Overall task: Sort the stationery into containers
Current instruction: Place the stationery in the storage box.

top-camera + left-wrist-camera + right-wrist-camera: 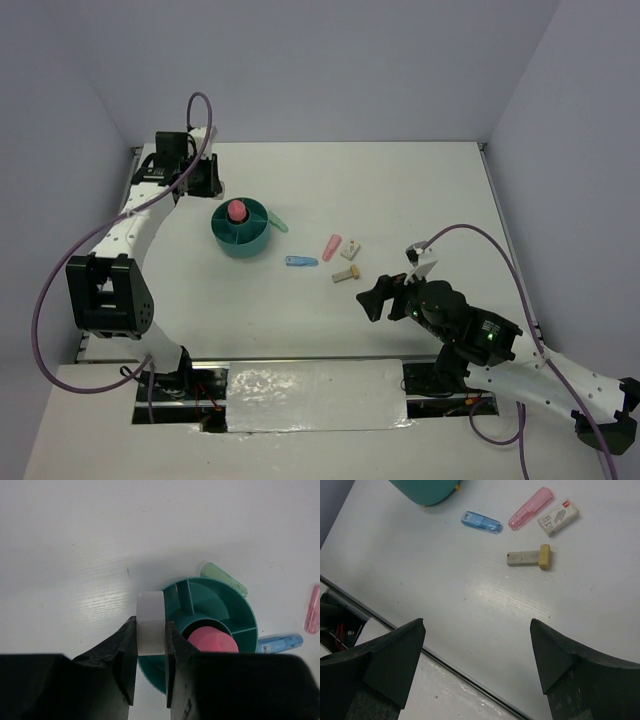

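Observation:
The robot should next carry the tape ring point(150, 621) with its left gripper over the organiser's far rim, then lower it over the section inside that rim point(171, 606).
My left gripper point(204, 176) point(151, 626) is shut on a clear tape ring point(150, 621), held in the air just beyond the far-left rim of the teal organiser point(243, 245) point(251, 616) point(422, 491). A pink glue stick point(237, 211) point(212, 643) stands in its central cup. A green piece point(277, 222) point(223, 577) lies against its right side. To the right lie a blue piece point(301, 262) point(481, 521), a pink piece point(331, 246) point(530, 508), a white block point(351, 250) point(558, 516) and a beige piece point(346, 274) point(527, 558). My right gripper point(395, 283) point(477, 625) hangs open and empty, near side of the beige piece.
A glossy strip point(315, 394) point(445, 690) runs along the table's near edge under my right gripper. Grey walls close in the back and both sides. Purple cables point(60, 270) loop from both arms.

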Controlling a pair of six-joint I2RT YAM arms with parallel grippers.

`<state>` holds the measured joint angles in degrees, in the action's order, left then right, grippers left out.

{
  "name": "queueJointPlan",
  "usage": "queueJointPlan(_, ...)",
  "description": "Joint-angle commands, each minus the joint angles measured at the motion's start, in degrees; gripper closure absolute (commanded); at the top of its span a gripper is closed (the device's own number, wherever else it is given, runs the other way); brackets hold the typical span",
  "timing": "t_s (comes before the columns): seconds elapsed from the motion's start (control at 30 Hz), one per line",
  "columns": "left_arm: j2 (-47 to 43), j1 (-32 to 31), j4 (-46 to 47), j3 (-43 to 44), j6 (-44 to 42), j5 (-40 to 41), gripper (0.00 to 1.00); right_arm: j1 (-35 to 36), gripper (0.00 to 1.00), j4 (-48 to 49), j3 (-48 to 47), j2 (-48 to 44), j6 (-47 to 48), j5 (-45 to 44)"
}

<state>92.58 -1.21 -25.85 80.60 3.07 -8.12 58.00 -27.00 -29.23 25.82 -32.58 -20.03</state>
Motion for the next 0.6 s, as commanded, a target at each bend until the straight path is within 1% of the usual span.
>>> queueJointPlan(0.0, -1.60, 0.60, 4.04, -1.23, -5.79, -10.06, 1.00, 0.27, 0.07, -0.16, -0.12, -0.42, 1.99, 0.60)
queueJointPlan(0.03, -2.39, 0.60, 5.88, -2.02, -6.06, -11.99, 1.00, 0.27, 0.07, 0.54, -0.12, -0.42, 2.17, 1.13)
queueJointPlan(0.13, -4.33, 0.77, 8.09, -4.57, -6.58, -10.43, 0.97, 0.27, 0.07, 0.99, -0.38, 0.45, 2.69, 2.19)
queueJointPlan(0.2, -4.33, 0.86, 8.44, -5.18, -6.59, -9.02, 0.96, 0.27, 0.07, 0.73, -0.73, 0.89, 3.22, 2.28)
queueJointPlan(0.3, -3.37, 1.04, 9.67, -6.50, -6.50, -11.74, 0.93, 0.27, 0.07, 0.37, -1.18, 1.33, 3.49, 1.93)
queueJointPlan(0.4, -2.14, 1.04, 9.76, -7.47, -6.41, -12.53, 0.91, 0.36, 0.07, 0.55, -0.91, 0.72, 3.75, 2.28)
queueJointPlan(0.5, -2.22, 0.95, 10.11, -8.26, -5.88, -11.14, 0.83, 0.36, 0.07, 0.72, -0.91, 0.28, 3.84, 2.10)
queueJointPlan(0.53, -2.48, 1.04, 10.46, -8.61, -5.88, -10.52, 0.79, 0.27, 0.07, 0.55, -1.00, 0.28, 3.84, 2.19)
queueJointPlan(0.57, -2.92, 0.95, 10.99, -9.31, -5.45, -9.82, 0.77, 0.27, 0.07, 0.38, -1.26, 0.37, 3.92, 2.19)
